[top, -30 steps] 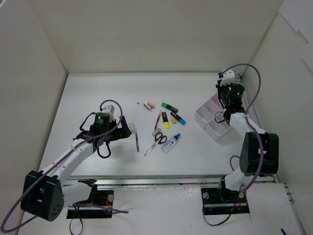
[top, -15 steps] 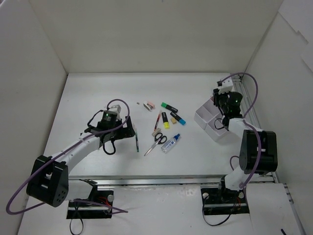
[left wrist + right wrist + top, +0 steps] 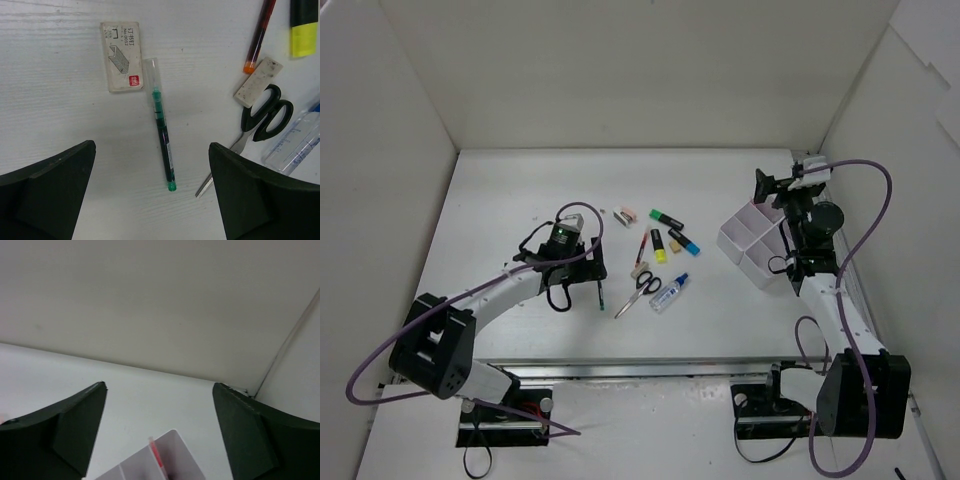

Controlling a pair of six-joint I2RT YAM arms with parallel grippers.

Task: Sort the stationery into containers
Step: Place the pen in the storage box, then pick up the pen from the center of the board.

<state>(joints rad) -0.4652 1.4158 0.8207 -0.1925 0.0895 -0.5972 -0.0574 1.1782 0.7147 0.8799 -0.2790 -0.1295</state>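
The green pen's dark body (image 3: 600, 291) (image 3: 163, 139) lies below, between my left gripper's open fingers, so I should next bring the gripper down around it, clear of the staple box, and close.
The green pen (image 3: 162, 137) lies flat on the table, and my left gripper (image 3: 151, 150) hangs open above it with a finger on each side and nothing held. In the top view that gripper (image 3: 586, 274) sits just left of the pen (image 3: 601, 285). The rest of the stationery lies in a loose cluster to its right. It includes scissors (image 3: 638, 293), a glue bottle (image 3: 670, 291), a yellow highlighter (image 3: 659, 246) and a beige eraser (image 3: 257, 81). My right gripper (image 3: 766, 188) stands open and empty above the back of the white containers (image 3: 755, 245). A pink pen (image 3: 156, 455) leans inside one compartment.
A small staple box (image 3: 122, 56) lies just beyond the green pen's far end. A red-tipped dark pen (image 3: 260, 30) lies near the eraser. Green (image 3: 665, 217) and blue (image 3: 684, 240) highlighters lie further back. White walls enclose the table, with the right wall close to the tray.
My right gripper has opened, let go of the pink pen into the tray and lifted up and back. My left arm has swung right until its open jaws straddle the green pen.
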